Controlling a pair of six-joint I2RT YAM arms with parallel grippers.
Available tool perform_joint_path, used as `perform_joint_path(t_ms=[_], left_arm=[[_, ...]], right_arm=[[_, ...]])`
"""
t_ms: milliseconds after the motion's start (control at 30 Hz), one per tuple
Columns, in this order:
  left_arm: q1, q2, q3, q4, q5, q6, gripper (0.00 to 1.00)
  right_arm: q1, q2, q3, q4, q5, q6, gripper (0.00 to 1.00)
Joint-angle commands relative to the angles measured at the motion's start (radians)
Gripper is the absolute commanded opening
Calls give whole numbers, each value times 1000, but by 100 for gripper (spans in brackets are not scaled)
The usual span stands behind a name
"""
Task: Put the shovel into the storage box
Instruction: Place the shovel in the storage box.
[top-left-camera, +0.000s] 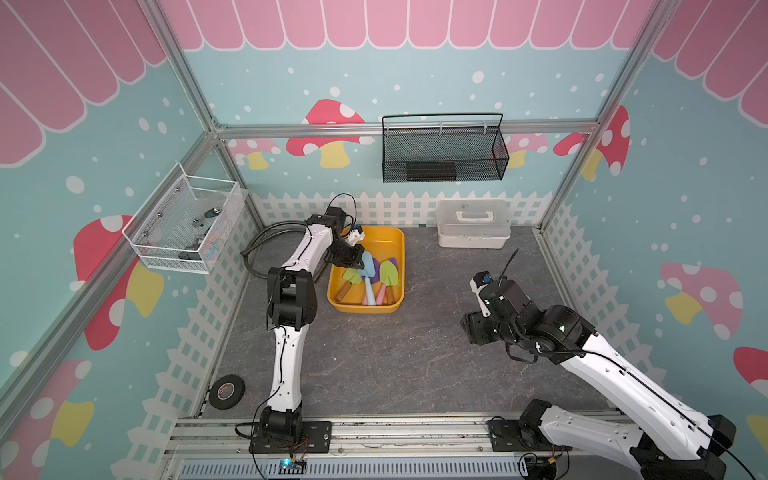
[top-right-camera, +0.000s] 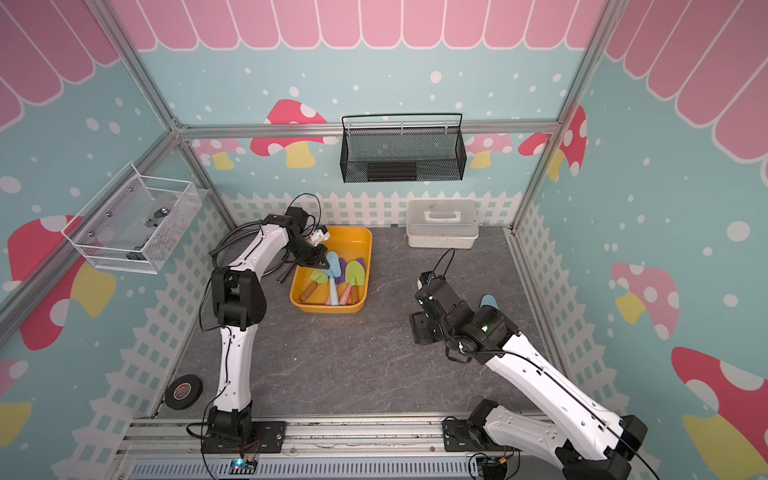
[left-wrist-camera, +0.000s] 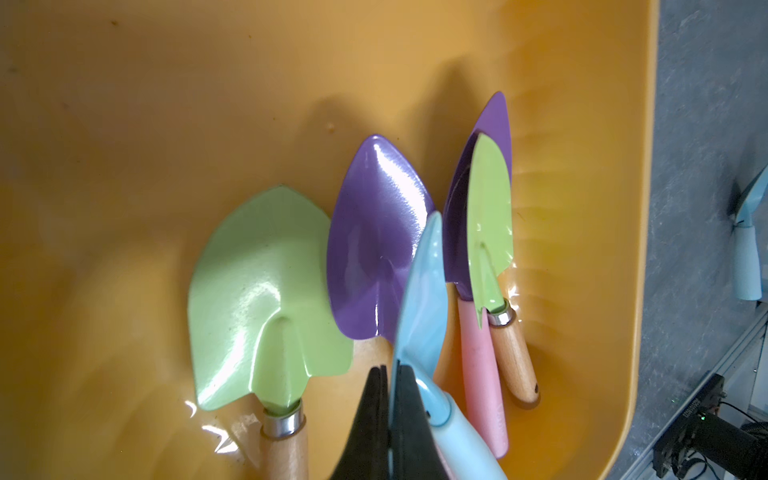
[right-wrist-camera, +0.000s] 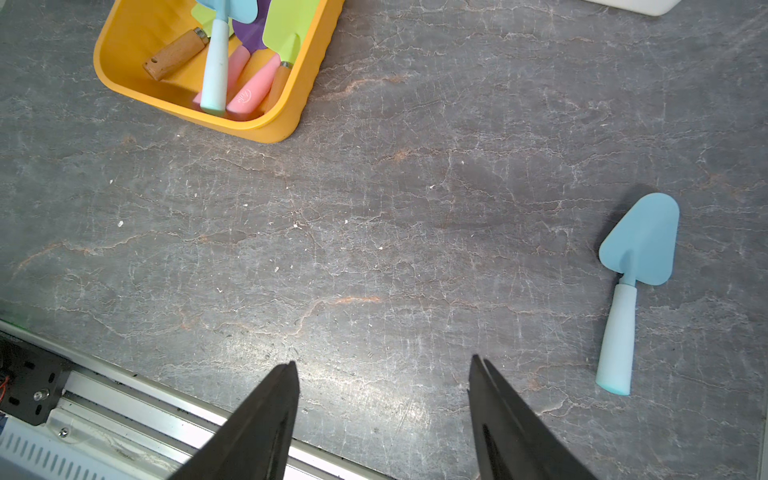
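The handle already slants into the box (top-left-camera: 384, 240), so my left gripper will next go down toward the purple blades below it and let go of the thin blade there.
The yellow-orange storage box (top-left-camera: 384, 240) (top-right-camera: 354, 237) stands at the back left of the table. In it lie green shovels (left-wrist-camera: 266, 291) and purple shovels (left-wrist-camera: 374, 232). My left gripper (left-wrist-camera: 392, 368) (top-left-camera: 355, 258) hangs over the box, shut on the thin blade of a blue shovel (left-wrist-camera: 419, 299) (top-left-camera: 368, 266) whose handle slants down into the box. A second blue shovel (right-wrist-camera: 636, 257) (top-right-camera: 489, 300) lies flat on the grey table at the right, partly hidden behind my right arm in the top right view. My right gripper (right-wrist-camera: 384, 361) (top-right-camera: 420, 328) stands open over bare table, away from that shovel.
A white lidded case (top-left-camera: 471, 228) sits at the back right. A black mesh basket (top-left-camera: 442, 153) hangs on the back wall and a white wire basket (top-left-camera: 187, 224) on the left wall. A black tape roll (top-left-camera: 226, 390) lies at the front left; cables (top-left-camera: 266, 237) loop behind the left arm.
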Motion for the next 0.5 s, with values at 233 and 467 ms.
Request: perform_joint_path(t_ms=[233, 467], left_arm=[[-32, 64, 48, -25, 16, 5, 0], [-47, 94, 69, -39, -4, -3, 11]], right_arm=[[4, -34, -21, -15, 12, 16, 68], [4, -43, -29, -16, 12, 21, 68]])
